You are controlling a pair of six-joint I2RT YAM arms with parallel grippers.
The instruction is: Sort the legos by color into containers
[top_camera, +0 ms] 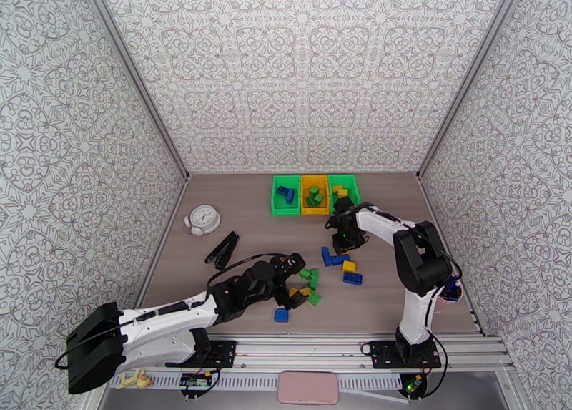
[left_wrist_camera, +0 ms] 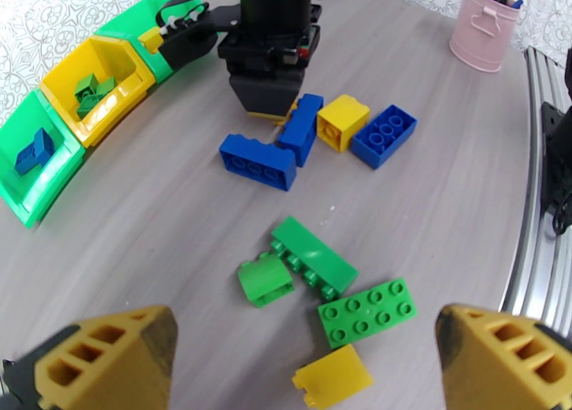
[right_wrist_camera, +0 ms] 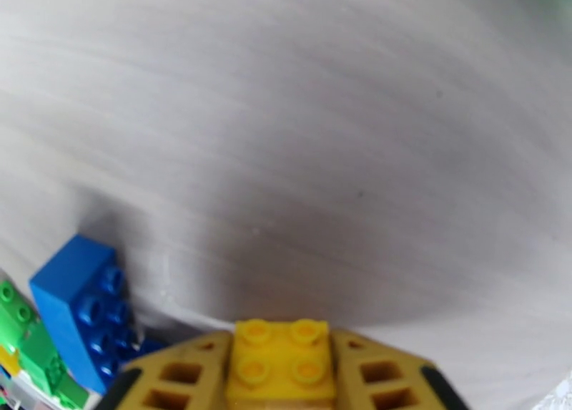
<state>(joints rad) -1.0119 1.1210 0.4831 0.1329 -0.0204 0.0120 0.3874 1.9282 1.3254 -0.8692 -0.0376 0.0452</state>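
Yellow legos already lie in one green bin, so my right gripper lifts next and carries the small yellow lego outward over that bin to release it.
The containers stand in a row at the back: a green bin (top_camera: pixel 286 193) with two blue legos, a yellow bin (top_camera: pixel 314 193) with green legos, and a green bin (top_camera: pixel 343 188) with yellow ones. My right gripper (right_wrist_camera: pixel 282 376) is shut on a small yellow lego (right_wrist_camera: pixel 282 350) low over the table, beside a blue lego (right_wrist_camera: pixel 82 308). Loose blue legos (left_wrist_camera: pixel 257 161), a yellow lego (left_wrist_camera: pixel 343 121) and green legos (left_wrist_camera: pixel 314 254) lie between the arms. My left gripper (left_wrist_camera: pixel 300 325) hovers open over the green legos, holding nothing.
A white clock (top_camera: pixel 202 218) and a black stapler (top_camera: pixel 223 248) lie at the left. A pink cup (left_wrist_camera: pixel 482 25) stands near the right arm's base. Another blue lego (top_camera: pixel 281 315) lies near the front rail (top_camera: pixel 314 347). Patterned walls close in three sides.
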